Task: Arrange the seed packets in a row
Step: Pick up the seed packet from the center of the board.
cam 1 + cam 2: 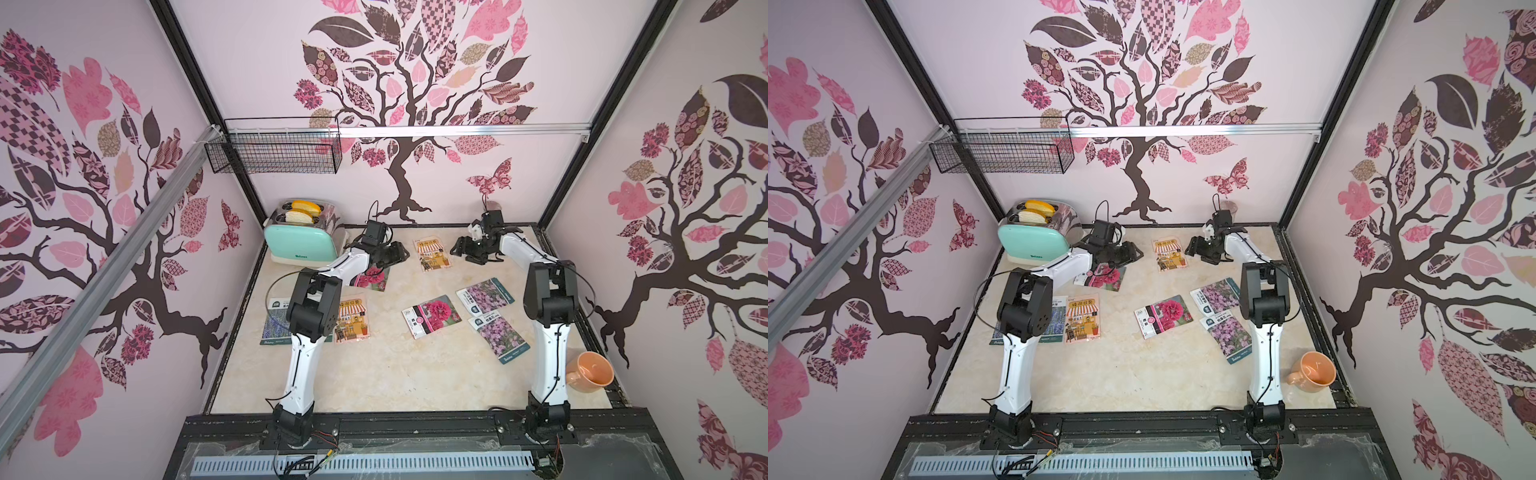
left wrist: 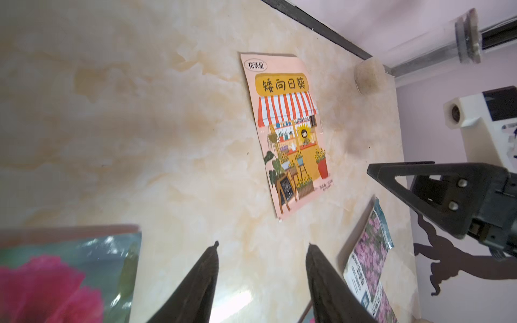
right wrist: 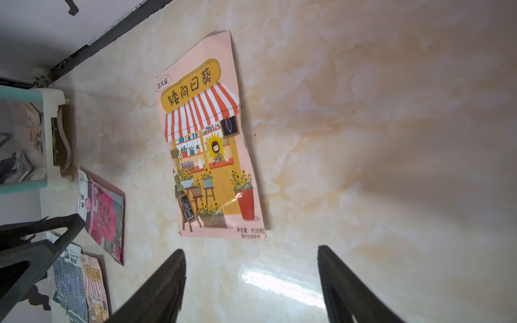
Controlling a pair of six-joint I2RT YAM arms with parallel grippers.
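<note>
Next, my right gripper brings its open fingers down and across over the far shop packet's long edge to close. The packet lies flat, that edge facing it.
Several seed packets lie flat on the marble table [image 1: 374,374]. An orange shop packet [image 1: 432,254] lies at the far middle, between my two grippers. My left gripper [image 1: 399,251] hovers open and empty to its left, beside a magenta bloom packet [image 1: 372,279]. My right gripper [image 1: 459,248] hovers open and empty to its right. In the wrist views the shop packet [image 2: 291,134] [image 3: 212,156] lies just ahead of the left gripper [image 2: 263,246] and the right gripper [image 3: 250,250]. Nearer lie a blue lavender packet [image 1: 276,322], a second shop packet [image 1: 352,318], a magenta packet [image 1: 432,316] and two lilac packets [image 1: 485,296] [image 1: 500,337].
A mint toaster [image 1: 301,239] with bread stands at the far left corner. A black wire basket [image 1: 274,149] hangs on the back wall. An orange mug [image 1: 590,370] stands upright at the near right edge.
</note>
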